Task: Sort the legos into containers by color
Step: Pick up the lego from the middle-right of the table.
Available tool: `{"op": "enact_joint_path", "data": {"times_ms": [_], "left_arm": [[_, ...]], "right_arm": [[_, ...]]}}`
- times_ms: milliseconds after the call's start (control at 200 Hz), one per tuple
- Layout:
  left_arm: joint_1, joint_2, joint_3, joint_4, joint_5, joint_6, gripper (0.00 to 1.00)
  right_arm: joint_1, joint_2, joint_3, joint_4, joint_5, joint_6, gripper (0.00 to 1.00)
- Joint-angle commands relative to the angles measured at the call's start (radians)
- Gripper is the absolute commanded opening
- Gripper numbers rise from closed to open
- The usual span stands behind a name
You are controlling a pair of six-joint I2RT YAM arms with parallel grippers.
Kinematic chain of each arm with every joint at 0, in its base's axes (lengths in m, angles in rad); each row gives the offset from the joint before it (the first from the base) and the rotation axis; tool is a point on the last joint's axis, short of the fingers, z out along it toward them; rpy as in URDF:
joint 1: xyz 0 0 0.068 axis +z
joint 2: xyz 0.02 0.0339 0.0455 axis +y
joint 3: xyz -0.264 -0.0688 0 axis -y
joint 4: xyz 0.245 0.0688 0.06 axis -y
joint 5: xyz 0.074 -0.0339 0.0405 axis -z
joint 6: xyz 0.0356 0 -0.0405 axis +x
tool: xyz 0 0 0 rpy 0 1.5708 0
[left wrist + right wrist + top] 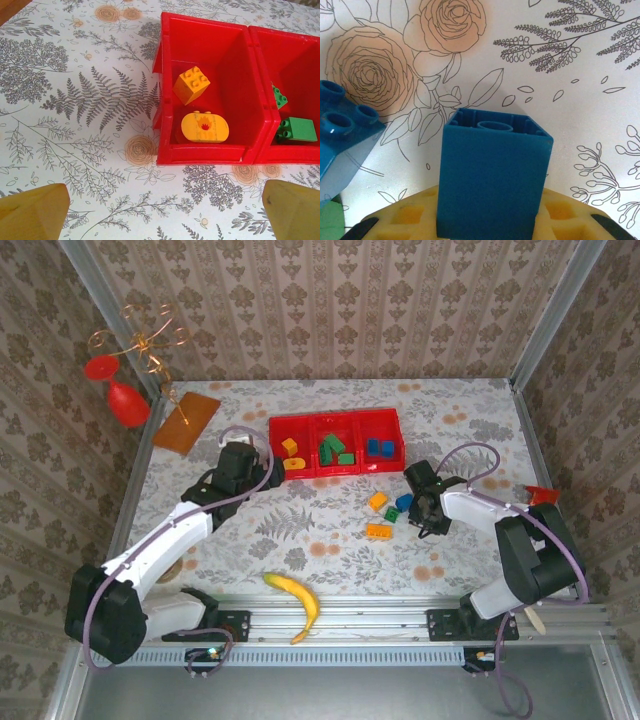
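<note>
My right gripper carries the blue brick up and outward over the blue-brick compartment's far end (380,427) next, to release it where others of its color already lie.
The red tray (335,422) has three compartments in a row. Orange legos (291,454) lie in its left compartment, green ones (333,450) in the middle, blue ones (378,448) on the right. In front of it two orange bricks (378,500) (379,531), a green one (392,514) and a blue one (404,502) lie loose on the table. My right gripper (420,508) (490,222) is shut on a blue brick (492,175), hollow side outward, just above the table beside another blue brick (342,137). My left gripper (240,462) (164,215) hangs open before the tray's left compartment (207,150), which holds an orange square brick (192,84) and an orange round piece (205,127).
A yellow banana (296,601) lies near the front rail. An orange-brown board (187,420) sits at the back left, next to a wire stand with red pieces (125,400). Patterned walls enclose the table on three sides.
</note>
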Motion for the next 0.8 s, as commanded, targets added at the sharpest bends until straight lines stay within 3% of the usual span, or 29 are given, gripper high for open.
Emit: {"op": "enact_joint_path", "data": {"times_ms": [0, 230, 795], "left_arm": [[0.009, 0.008, -0.011, 0.025, 0.013, -0.026, 1.00], [0.011, 0.014, -0.009, 0.027, 0.018, -0.028, 1.00], [0.013, 0.022, -0.010, 0.041, 0.030, -0.034, 1.00]], "right_arm": [[-0.004, 0.000, 0.018, -0.008, -0.015, -0.004, 0.22], [-0.004, -0.040, 0.026, -0.028, -0.002, -0.015, 0.16], [0.040, -0.191, 0.122, -0.085, 0.041, -0.107, 0.14]]}}
